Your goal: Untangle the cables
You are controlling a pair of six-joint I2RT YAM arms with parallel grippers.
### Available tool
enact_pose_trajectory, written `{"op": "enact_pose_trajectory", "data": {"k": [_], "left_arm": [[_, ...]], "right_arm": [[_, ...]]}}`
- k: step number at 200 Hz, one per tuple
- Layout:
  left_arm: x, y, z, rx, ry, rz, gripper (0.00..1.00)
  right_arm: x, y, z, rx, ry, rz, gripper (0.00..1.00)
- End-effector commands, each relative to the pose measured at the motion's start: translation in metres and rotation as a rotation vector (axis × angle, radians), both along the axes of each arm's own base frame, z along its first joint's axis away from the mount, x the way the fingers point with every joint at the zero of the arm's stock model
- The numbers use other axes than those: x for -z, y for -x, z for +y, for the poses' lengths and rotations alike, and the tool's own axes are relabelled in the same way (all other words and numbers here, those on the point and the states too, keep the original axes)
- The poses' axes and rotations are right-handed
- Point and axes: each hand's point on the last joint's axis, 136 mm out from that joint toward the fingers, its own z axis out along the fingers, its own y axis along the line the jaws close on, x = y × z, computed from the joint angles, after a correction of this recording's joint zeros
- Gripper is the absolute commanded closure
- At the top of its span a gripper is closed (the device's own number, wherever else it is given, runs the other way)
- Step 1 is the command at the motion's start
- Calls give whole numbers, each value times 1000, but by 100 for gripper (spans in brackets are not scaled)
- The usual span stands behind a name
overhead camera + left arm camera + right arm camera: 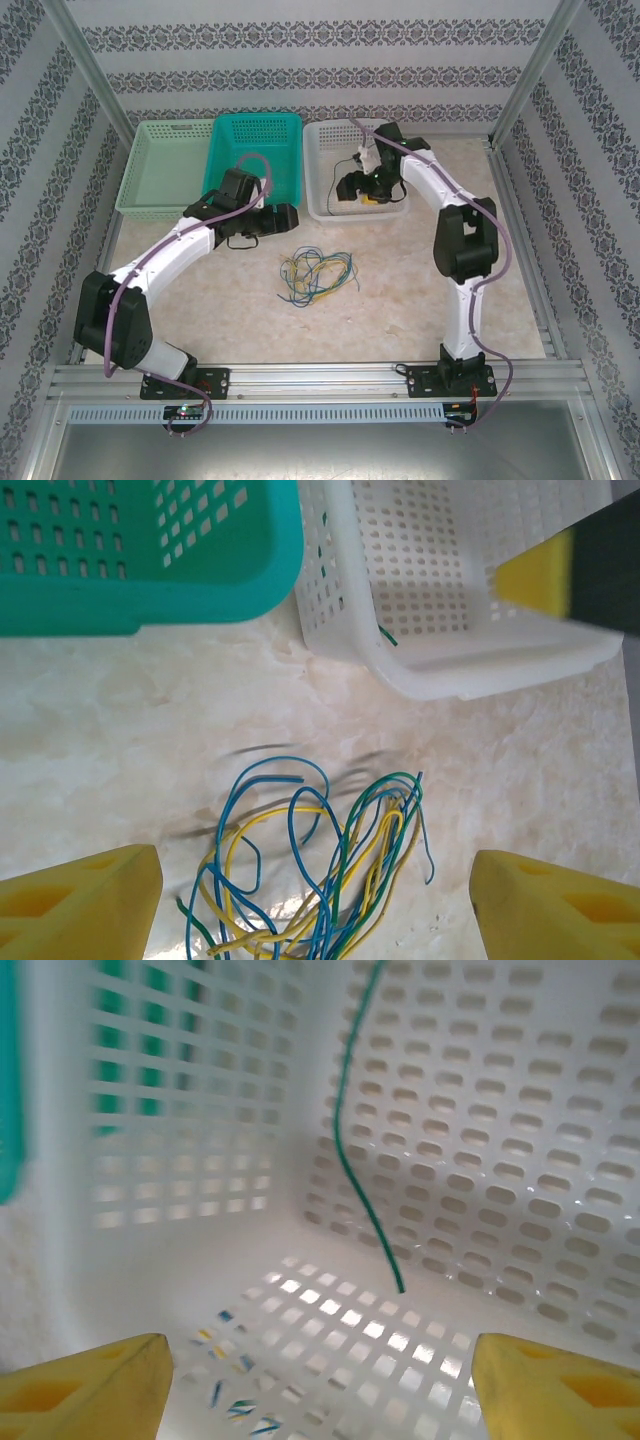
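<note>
My right gripper will rise back over the white basket's side, then lower onto the tangle's green cable end beyond it.
A tangle of blue, yellow and green cables (pixel 316 272) lies on the marble table in front of the baskets. My left gripper (pixel 285 217) hovers behind it and stands open. In the left wrist view the cables (pixel 320 870) lie between and below its yellow fingers (pixel 80 905), untouched. My right gripper (pixel 362 190) is above the white basket (pixel 312 170), open, with nothing between its fingertips (pixel 90 1385). A single green cable (pixel 352 1170) lies on that basket's perforated floor, its end near the front wall. A short piece of this green cable (pixel 386 634), its end, shows inside the basket in the left wrist view.
A teal basket (pixel 255 150) stands tilted beside the white one, overlapping a mint basket (pixel 165 165) at the back left. Metal frame posts and patterned walls close in the table. Bare marble lies to the front and right of the tangle.
</note>
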Motion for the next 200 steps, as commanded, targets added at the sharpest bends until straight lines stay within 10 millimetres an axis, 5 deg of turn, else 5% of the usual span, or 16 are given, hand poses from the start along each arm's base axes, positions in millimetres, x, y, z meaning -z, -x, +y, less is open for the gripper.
{"op": "enact_pose_trajectory", "data": {"k": [1, 46, 66, 87, 137, 200], "left_arm": [[6, 6, -13, 71, -16, 17, 21], [20, 16, -13, 70, -1, 46, 26], [21, 21, -8, 57, -7, 44, 26], [24, 27, 0, 27, 12, 66, 24], [37, 46, 26, -74, 79, 91, 24], [39, 51, 26, -56, 72, 100, 24]], "right_arm": [[-49, 11, 5, -5, -17, -118, 21], [-53, 69, 18, -163, 77, -305, 33], [-27, 111, 40, -308, 139, -324, 37], [3, 131, 53, -371, 227, -322, 38], [32, 132, 87, -426, 203, -320, 39], [65, 126, 110, -456, 253, -308, 36]]}}
